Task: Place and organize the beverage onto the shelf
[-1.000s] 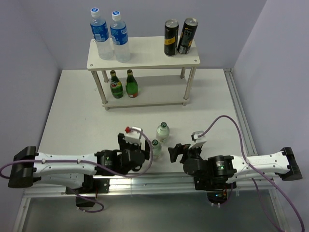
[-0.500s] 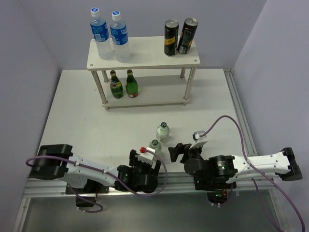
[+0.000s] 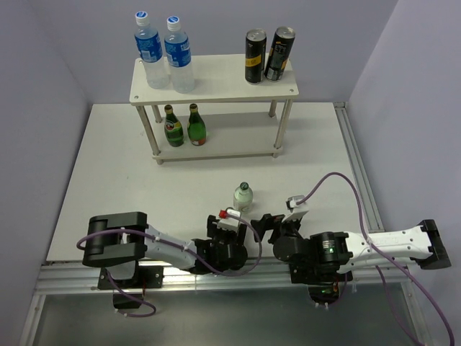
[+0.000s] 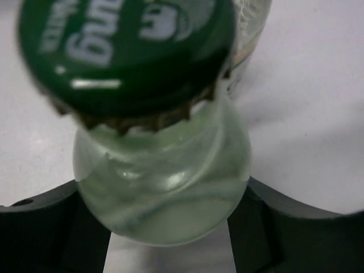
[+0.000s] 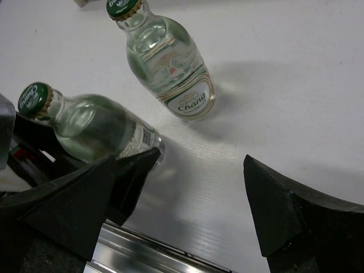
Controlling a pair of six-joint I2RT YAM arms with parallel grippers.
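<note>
The ungripped bottle's body (image 3: 243, 199) (image 5: 172, 68) is outward and to the left in the top view, so my right gripper will move that way next and go down around it.
A clear glass bottle (image 4: 165, 187) with a green cap sits between my left gripper's (image 3: 232, 229) fingers (image 4: 51, 227), which press on both sides of its body. From the right wrist view this bottle (image 5: 96, 128) leans left inside the black fingers. Its twin (image 3: 243, 196) (image 5: 170, 68) stands free just beyond. My right gripper (image 3: 263, 225) (image 5: 202, 159) is open beside them, holding nothing. The cream shelf (image 3: 216, 79) stands at the back with two blue-label bottles (image 3: 150, 50) on top and two dark green bottles (image 3: 173, 126) on the lower board.
Two dark cans (image 3: 255, 56) stand on the right of the shelf's top board. A metal rail (image 3: 216, 277) runs along the table's near edge, right under both grippers. Walls close the table on the left, back and right.
My left arm has swung right along the near edge onto the nearer clear glass bottle, and its jaws have narrowed on it. The right arm has stayed still and open.
</note>
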